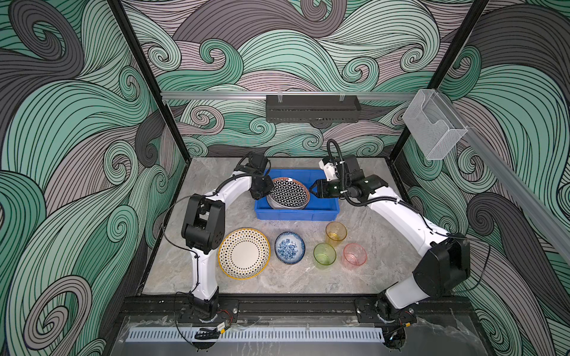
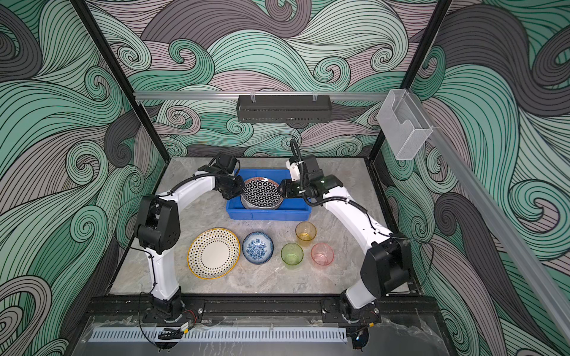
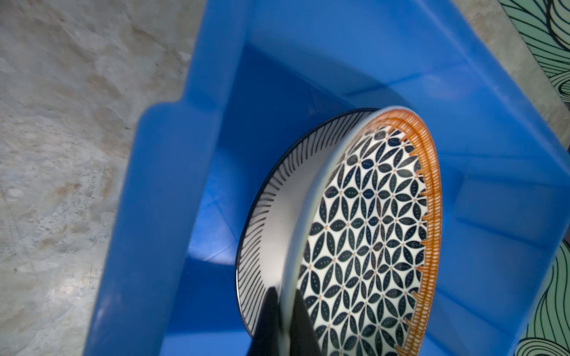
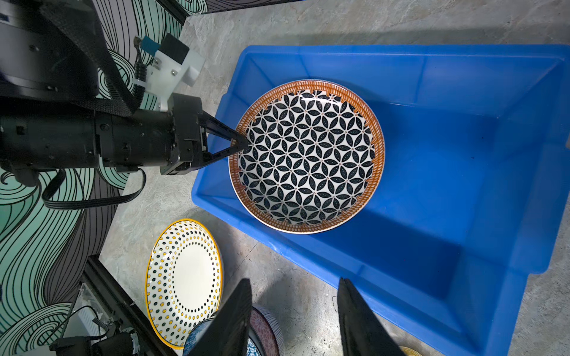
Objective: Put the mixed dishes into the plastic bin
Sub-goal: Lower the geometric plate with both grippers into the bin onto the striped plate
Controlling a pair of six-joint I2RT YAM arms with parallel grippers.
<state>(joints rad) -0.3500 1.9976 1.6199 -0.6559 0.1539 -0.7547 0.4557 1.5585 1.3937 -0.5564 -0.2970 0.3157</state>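
Observation:
The star-pattern plate is still hanging tilted, so my left gripper needs to go down next, set it on the striped-rim plate [image 1: 280, 206] [image 3: 265, 240] below the gripper and let it go.
The blue plastic bin [image 1: 296, 212] stands at the back middle of the table. A striped-rim plate [image 3: 277, 197] lies in the bin. Over it, tilted, is the star-pattern plate [image 1: 291, 193] with an orange rim. My left gripper [image 3: 285, 311] is shut on that plate's left edge; it also shows in the right wrist view, the left gripper [image 4: 242, 143]. My right gripper [image 1: 312, 188] hovers open and empty beside the plate's right edge. In front of the bin stand the dotted plate [image 1: 243, 253], blue-floral bowl [image 1: 289, 247], and orange [image 1: 336, 233], green [image 1: 324, 255] and pink [image 1: 354, 255] cups.
A long black perforated tray [image 1: 313, 108] hangs on the back wall rail. A clear holder [image 1: 431, 123] is mounted on the right wall. Patterned walls close in the table on three sides, and a black rail with both arm bases runs along the front.

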